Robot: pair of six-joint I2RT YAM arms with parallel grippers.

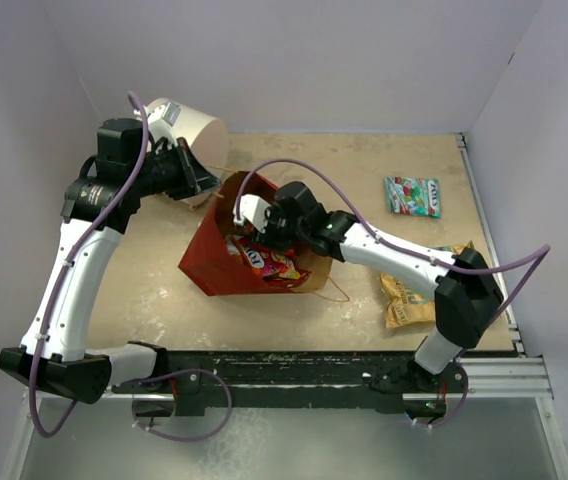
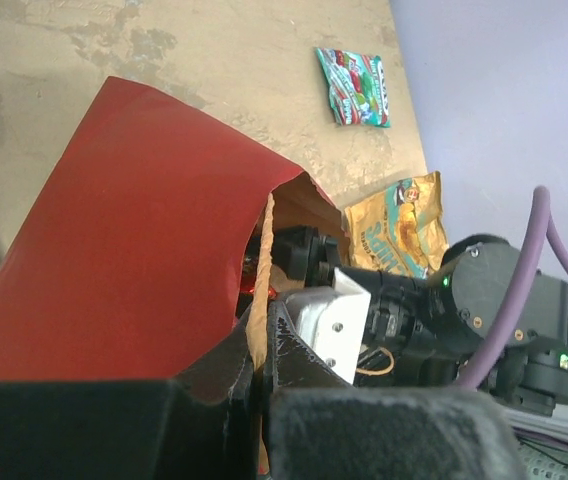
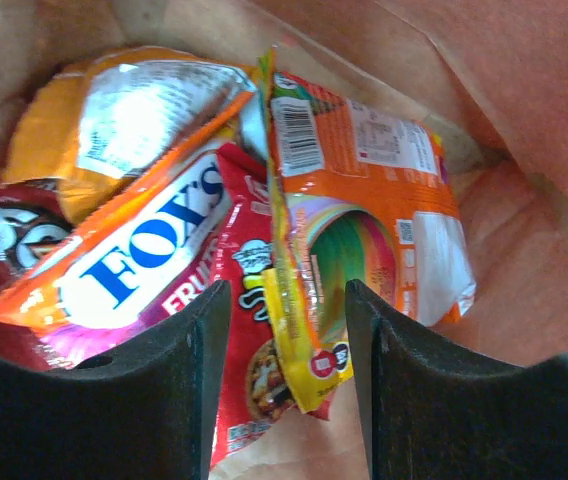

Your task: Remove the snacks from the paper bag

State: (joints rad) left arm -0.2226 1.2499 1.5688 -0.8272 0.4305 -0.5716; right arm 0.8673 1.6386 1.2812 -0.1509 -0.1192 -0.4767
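Note:
My right gripper is going to push deeper over the orange packet's lower edge (image 3: 300, 318) next, and then it will close.
The red paper bag (image 1: 214, 262) lies tilted on the table with its mouth toward the right. My left gripper (image 2: 257, 362) is shut on the bag's brown rim (image 2: 260, 290) and holds the mouth up. My right gripper (image 3: 286, 292) is inside the bag and open. Its fingers (image 3: 179, 380) stand on either side of the lower edge of an orange snack packet (image 3: 364, 190), with a gap on each side. Beside that one lie a Fox's packet (image 3: 134, 260), a red packet (image 3: 249, 350) and an orange-and-silver packet (image 3: 134, 110). The packets show in the bag's mouth (image 1: 264, 262) from above.
A teal-green packet (image 1: 412, 196) lies on the table at the back right. A tan packet (image 1: 409, 292) lies partly under my right arm. A white cylinder drum (image 1: 192, 135) stands behind the left wrist. Walls close off the table's back and both sides.

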